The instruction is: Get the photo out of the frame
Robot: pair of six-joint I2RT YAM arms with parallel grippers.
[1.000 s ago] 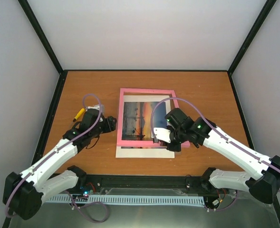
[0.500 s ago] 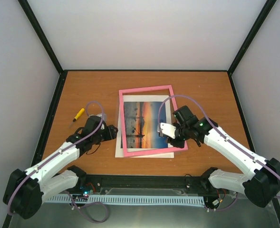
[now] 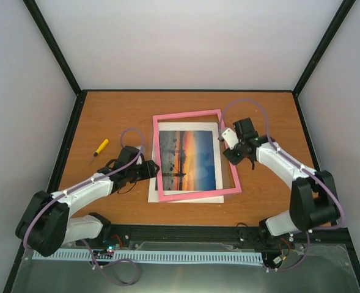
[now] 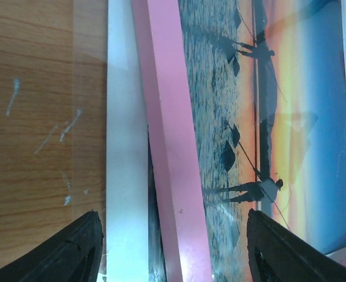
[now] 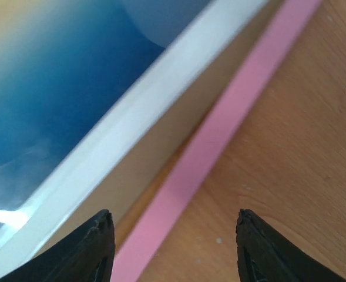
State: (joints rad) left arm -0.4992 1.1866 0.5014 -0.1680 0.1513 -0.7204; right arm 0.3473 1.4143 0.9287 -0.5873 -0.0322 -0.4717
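The pink bar [image 5: 219, 141] beside the photo's blue part slants between my open fingers. The right gripper turns in line with it and lowers astride it next.
The pink frame [image 3: 186, 114] lies skewed on the table, around the sunset photo [image 3: 187, 160], which rests on a white mat [image 3: 153, 190]. My left gripper [image 3: 156, 170] is open at the frame's left rail. In the left wrist view it [image 4: 175, 249] straddles the pink rail [image 4: 173, 176] and the mat's edge [image 4: 126, 147], with the photo [image 4: 266, 117] just beyond. My right gripper [image 3: 227, 146] is open by the frame's right rail. In the right wrist view it [image 5: 175, 241] hovers over the pink rail [image 5: 219, 141], holding nothing, beside the photo's blue part [image 5: 55, 76].
A yellow screwdriver [image 3: 101, 147] lies on the wooden table [image 3: 106, 116] to the left of my left arm. Black posts and grey walls close in the table's back and sides.
My right gripper lowered the frame's raised near side onto the table, let go, opened and moved back along the right rail. My left gripper moved right to the left rail.
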